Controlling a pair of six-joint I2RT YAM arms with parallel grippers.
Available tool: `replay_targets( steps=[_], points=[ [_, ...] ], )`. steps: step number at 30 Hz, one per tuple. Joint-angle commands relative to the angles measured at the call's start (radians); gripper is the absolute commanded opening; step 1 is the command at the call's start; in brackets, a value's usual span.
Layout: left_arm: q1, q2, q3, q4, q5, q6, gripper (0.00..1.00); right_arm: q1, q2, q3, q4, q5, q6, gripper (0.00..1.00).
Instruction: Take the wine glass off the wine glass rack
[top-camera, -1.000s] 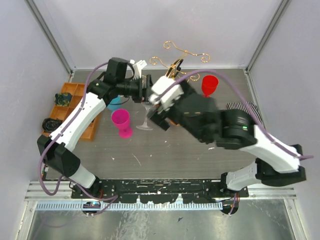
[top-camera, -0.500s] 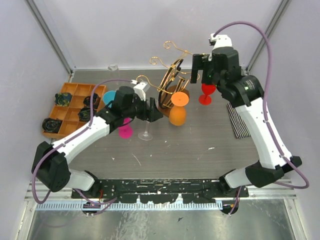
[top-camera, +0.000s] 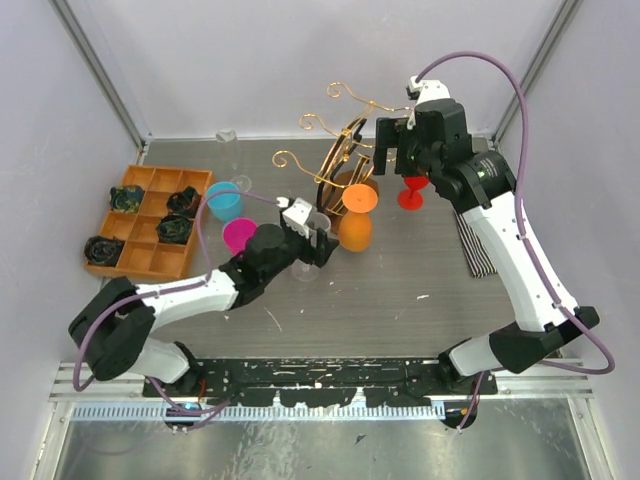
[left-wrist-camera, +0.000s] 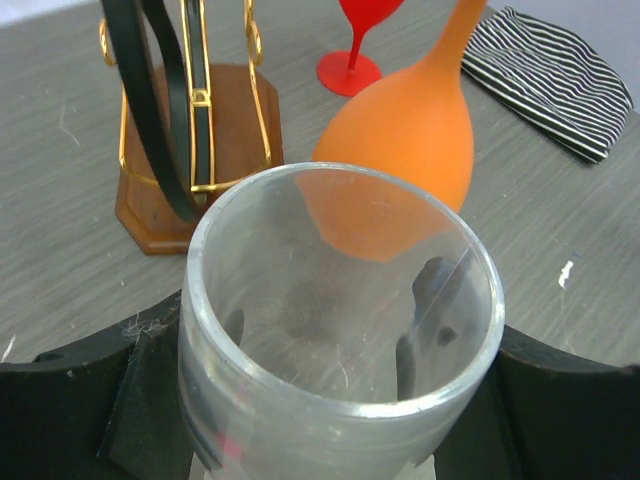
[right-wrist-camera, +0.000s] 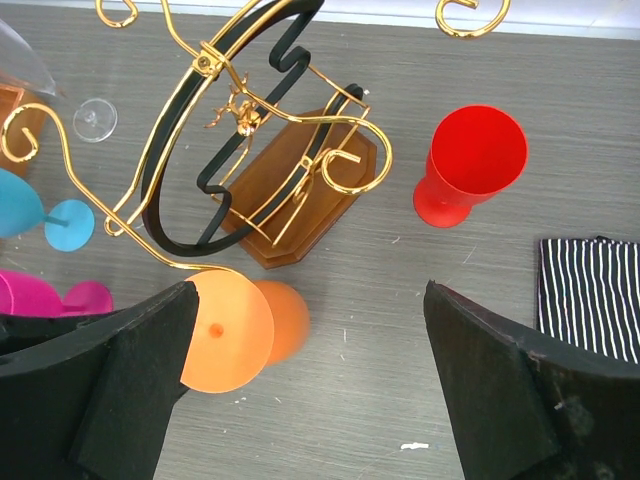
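My right gripper moves back and tilts its fingers onto the orange glass foot's edge (top-camera: 373, 200) (right-wrist-camera: 264, 334) facing the red glass next. That edge sticks out clear of the gold wire, hence this move.
The wine glass rack (top-camera: 340, 160), gold wire with a black arch on a brown base (right-wrist-camera: 300, 190), stands at the back middle. An orange wine glass (top-camera: 355, 228) hangs from it upside down, foot (right-wrist-camera: 228, 330) up and bowl (left-wrist-camera: 395, 160) down. My left gripper (top-camera: 315, 242) is shut on the bowl of a clear wine glass (left-wrist-camera: 340, 330), which is upright in front of the rack (left-wrist-camera: 190, 170); its black fingers (left-wrist-camera: 130, 400) press both sides. My right gripper (right-wrist-camera: 310, 390) hangs open above the table, right of the orange foot, holding nothing.
A red glass (top-camera: 412, 192) stands right of the rack. Blue (top-camera: 225, 200) and pink (top-camera: 240, 235) glasses stand to the left, and another clear glass (top-camera: 236, 170) at the back. A wooden tray (top-camera: 150, 225) lies far left, a striped cloth (top-camera: 478, 240) on the right.
The right arm has swung from the table's middle to the right and lower. The left arm has drawn back and lower, its gripper now nearer, left of the orange glass.
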Motion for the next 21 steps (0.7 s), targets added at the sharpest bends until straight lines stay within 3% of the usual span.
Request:
replay_targets(
  steps=[1,4,12,21],
  points=[
    [-0.072,0.049,-0.054,0.369,-0.165,0.116,0.69,-0.005,-0.019,-0.009,0.059,0.000,0.007,1.00],
    [-0.123,0.109,-0.080,0.523,-0.222,0.187,0.73,-0.005,-0.017,-0.019,0.062,0.002,0.006,1.00],
    [-0.173,0.295,-0.155,0.909,-0.308,0.200,0.80,-0.004,-0.029,-0.038,0.062,0.013,-0.005,1.00],
    [-0.187,0.355,-0.152,0.917,-0.304,0.123,0.81,-0.005,-0.036,-0.065,0.066,0.026,-0.011,1.00]
  ],
)
